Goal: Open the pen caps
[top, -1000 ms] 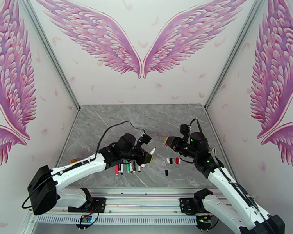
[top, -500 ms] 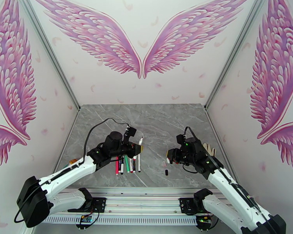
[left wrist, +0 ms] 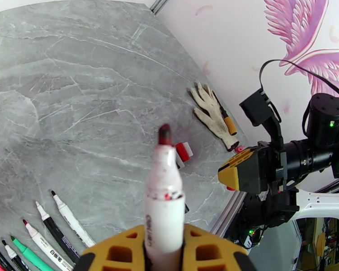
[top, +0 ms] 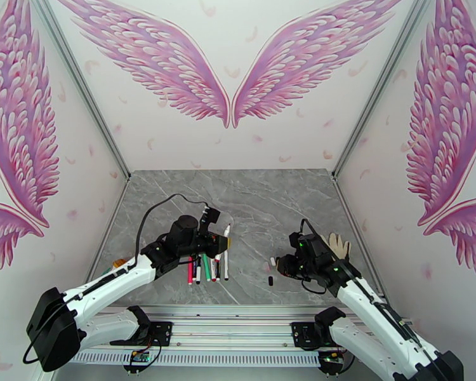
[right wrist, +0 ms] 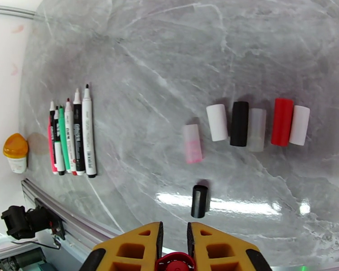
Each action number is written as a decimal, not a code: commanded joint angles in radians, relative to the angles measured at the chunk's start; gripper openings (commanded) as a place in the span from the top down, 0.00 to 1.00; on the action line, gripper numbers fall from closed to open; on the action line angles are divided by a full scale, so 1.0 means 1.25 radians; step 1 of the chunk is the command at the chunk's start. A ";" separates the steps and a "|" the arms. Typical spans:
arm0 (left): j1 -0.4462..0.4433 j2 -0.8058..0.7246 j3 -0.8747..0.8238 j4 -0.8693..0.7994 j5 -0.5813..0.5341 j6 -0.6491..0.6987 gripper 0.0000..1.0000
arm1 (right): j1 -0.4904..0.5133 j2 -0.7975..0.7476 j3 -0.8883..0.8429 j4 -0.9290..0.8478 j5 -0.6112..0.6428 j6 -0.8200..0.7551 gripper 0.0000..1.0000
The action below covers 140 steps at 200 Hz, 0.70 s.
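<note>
The tabletop below my right gripper is bare beside the nearer black cap, so it should lower the red pen cap (right wrist: 174, 263) there next and release it.
My left gripper (left wrist: 165, 233) is shut on a white pen (left wrist: 164, 195) with its dark red tip (left wrist: 165, 133) bare. In the top view this left gripper (top: 220, 244) hovers just above a row of several uncapped pens (top: 206, 268). My right gripper (right wrist: 175, 229) is shut on a red pen cap (right wrist: 174, 263) and hangs low over the loose pen caps. On the table lie white (right wrist: 217, 122), black (right wrist: 239, 123), clear (right wrist: 256, 129), red (right wrist: 282, 121) and white (right wrist: 299, 125) caps side by side. A pink cap (right wrist: 192, 143) and a black cap (right wrist: 199, 201) lie nearer.
A white work glove (top: 339, 244) lies at the right edge of the grey marble table (top: 257, 198). A small orange-lidded jar (right wrist: 16, 152) stands left of the pen row. The metal rail (top: 238, 312) runs along the near edge.
The left arm has swung left and back with the pen, from mid-table to above the pen row. The right gripper has dropped and moved toward the near right, over the loose caps.
</note>
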 commanded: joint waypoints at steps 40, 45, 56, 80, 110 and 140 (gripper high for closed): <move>-0.007 0.032 0.015 0.001 -0.002 0.007 0.91 | 0.006 0.055 -0.048 0.028 0.011 -0.010 0.89; -0.008 0.033 0.016 -0.001 -0.003 0.008 0.91 | 0.006 0.062 -0.052 0.031 0.012 -0.012 0.89; -0.013 0.036 0.018 -0.003 -0.009 0.009 0.92 | 0.006 0.076 -0.058 0.038 0.008 -0.013 0.89; -0.016 0.043 0.022 -0.008 -0.015 0.013 0.92 | 0.006 0.101 -0.067 0.062 0.002 -0.016 0.89; -0.022 0.054 0.036 -0.023 -0.019 0.019 0.91 | 0.006 0.132 -0.078 0.087 -0.006 -0.018 0.89; -0.027 0.068 0.035 -0.012 -0.021 0.011 0.92 | 0.006 0.153 -0.081 0.106 -0.010 -0.022 0.88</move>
